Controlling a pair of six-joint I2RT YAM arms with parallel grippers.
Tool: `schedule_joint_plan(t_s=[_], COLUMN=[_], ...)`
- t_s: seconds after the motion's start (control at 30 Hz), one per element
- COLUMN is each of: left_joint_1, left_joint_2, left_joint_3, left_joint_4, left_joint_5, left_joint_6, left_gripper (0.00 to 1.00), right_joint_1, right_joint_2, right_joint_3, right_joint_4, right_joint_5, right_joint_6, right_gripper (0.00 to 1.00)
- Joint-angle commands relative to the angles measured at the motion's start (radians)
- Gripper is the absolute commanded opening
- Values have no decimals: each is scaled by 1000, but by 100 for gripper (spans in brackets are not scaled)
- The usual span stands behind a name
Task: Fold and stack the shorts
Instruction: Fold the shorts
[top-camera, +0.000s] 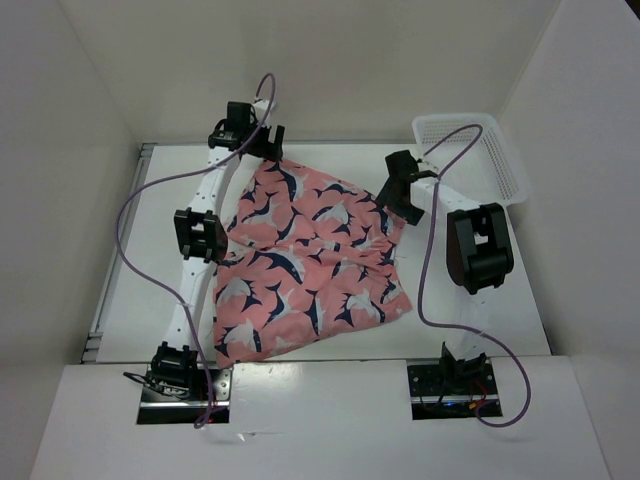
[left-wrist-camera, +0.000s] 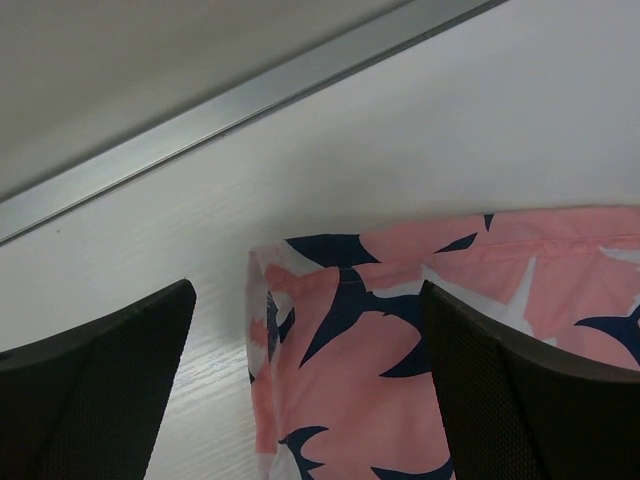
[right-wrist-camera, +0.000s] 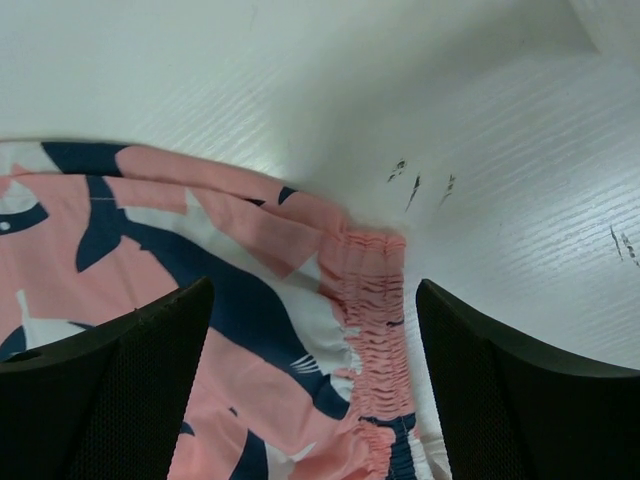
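Observation:
My left gripper should go down a little next and close on the shorts' far leg corner (top-camera: 264, 164) (left-wrist-camera: 284, 284), because that corner is just below it, between its open fingers.
The salmon-pink shark-print shorts (top-camera: 310, 265) lie spread flat in the middle of the white table. My left gripper (top-camera: 268, 150) is open over their far left corner; in the left wrist view that leg corner (left-wrist-camera: 340, 340) lies between the two fingers (left-wrist-camera: 90, 390). My right gripper (top-camera: 392, 200) is open over their far right corner; in the right wrist view the gathered elastic waistband (right-wrist-camera: 375, 330) lies between the fingers (right-wrist-camera: 100, 390). Neither gripper holds the cloth.
A white mesh plastic basket (top-camera: 505, 160) stands at the far right corner of the table. White walls close in the table on three sides. A metal rail (left-wrist-camera: 250, 100) runs along the far edge.

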Motion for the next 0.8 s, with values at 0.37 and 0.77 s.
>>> schedule_joint_plan(t_s=[0.37,0.77], left_joint_1=[11,11], left_joint_2=[106,124], left_joint_3=[-8,33], left_joint_4=[27,9], left_joint_5=[123,169], left_joint_6=[-49,-29], left_gripper=[83,1], right_joint_1=[-38,-38], right_joint_2=[121,150], right_joint_3=[16,54], right_joint_4=[19,9], right_joint_5=[-73,-93], right_joint_6=[19,-19], right_gripper=[90,16])
